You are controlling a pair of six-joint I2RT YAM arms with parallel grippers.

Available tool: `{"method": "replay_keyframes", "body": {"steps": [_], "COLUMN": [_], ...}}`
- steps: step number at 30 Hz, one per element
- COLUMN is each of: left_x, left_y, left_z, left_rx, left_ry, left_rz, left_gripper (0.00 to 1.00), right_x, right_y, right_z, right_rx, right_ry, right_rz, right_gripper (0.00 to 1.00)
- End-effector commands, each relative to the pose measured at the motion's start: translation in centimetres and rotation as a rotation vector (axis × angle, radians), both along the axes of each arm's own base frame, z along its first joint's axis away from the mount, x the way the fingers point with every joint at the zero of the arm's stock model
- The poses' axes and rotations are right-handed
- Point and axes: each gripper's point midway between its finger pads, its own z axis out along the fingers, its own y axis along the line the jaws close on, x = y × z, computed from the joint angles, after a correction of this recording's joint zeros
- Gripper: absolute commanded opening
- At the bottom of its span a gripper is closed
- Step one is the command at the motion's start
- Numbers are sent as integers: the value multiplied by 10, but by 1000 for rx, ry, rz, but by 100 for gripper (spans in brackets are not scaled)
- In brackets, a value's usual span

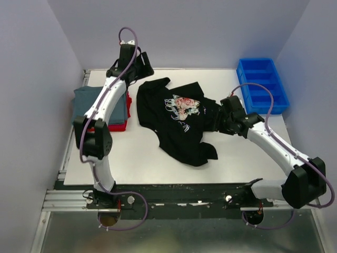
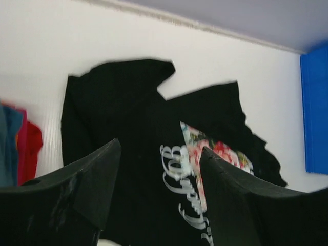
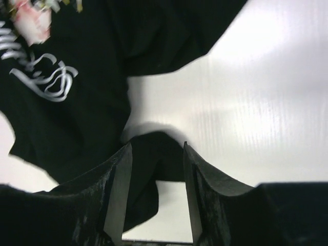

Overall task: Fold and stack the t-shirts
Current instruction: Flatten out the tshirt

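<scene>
Next, my left gripper will draw its fingers back and down onto the black shirt's side edge, which lies below and back from it, since bare table borders that edge.
The black t-shirt (image 1: 176,118) with a pink-and-white floral print lies crumpled and spread in the middle of the white table (image 1: 137,158). A folded slate grey-blue t-shirt (image 1: 87,100) lies at the far left on top of a red one (image 1: 124,122). My left gripper (image 1: 142,71) is open and empty, held above the black shirt's far left part (image 2: 118,102). My right gripper (image 1: 220,120) is open at the shirt's right edge. Black cloth (image 3: 154,148) lies on the table below its fingers, not pinched.
A blue plastic bin (image 1: 243,84) stands at the back right and shows at the right edge of the left wrist view (image 2: 315,118). The grey-blue (image 2: 7,148) and red (image 2: 28,143) shirts show at that view's left edge. Grey walls close in the table's sides and back.
</scene>
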Motion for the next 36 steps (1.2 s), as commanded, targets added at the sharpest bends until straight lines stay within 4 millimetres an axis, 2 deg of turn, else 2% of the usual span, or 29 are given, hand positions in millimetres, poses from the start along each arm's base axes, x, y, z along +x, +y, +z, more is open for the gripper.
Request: {"method": "replay_keyframes", "body": {"steps": [1,3,4,6,9,11,13,18,21,26,33,36], "left_x": [-83,-119,-135,-168,-202,-223,-241,-267,-279,-283,-285,-285], "left_y": [-21,-37,-44,-57,-66,-63,-60,-40,-41,-51,-57,-73], "left_z": [-1,-23,-33,-57,-82,-98,-107,-142,-161,-165,-184,-187], "left_rx": [-92,-85,-70,-49,-84,-95,-98,-54,-97,-179,-179,-222], "left_ry": [12,35,52,103,149,175,189,256,286,288,338,340], "left_rz": [-46,-71,-86,-124,-147,-142,-144,-97,-95,-102,-112,-156], "left_gripper": [74,74,70,54,54,54,56,58,58,65,65,65], "right_x": [38,49,55,65,76,82,86,93,96,98,98,98], "right_y": [-22,-28,-30,-32,-45,-55,-62,-62,-61,-60,-64,-67], "right_z": [1,-3,-4,-7,-16,-20,-22,-30,-37,-45,-53,-59], "right_rx": [-42,-33,-27,-7,35,50,49,51,59,62,55,47], "right_ry": [-48,-45,-54,-62,-47,-49,-55,-56,-56,-53,-45,-35], "right_rz": [-138,-164,-170,-153,-186,-206,-222,-233,-240,-236,-255,-275], "right_gripper": [51,50,49,49,49,48,47,47,47,52,54,54]}}
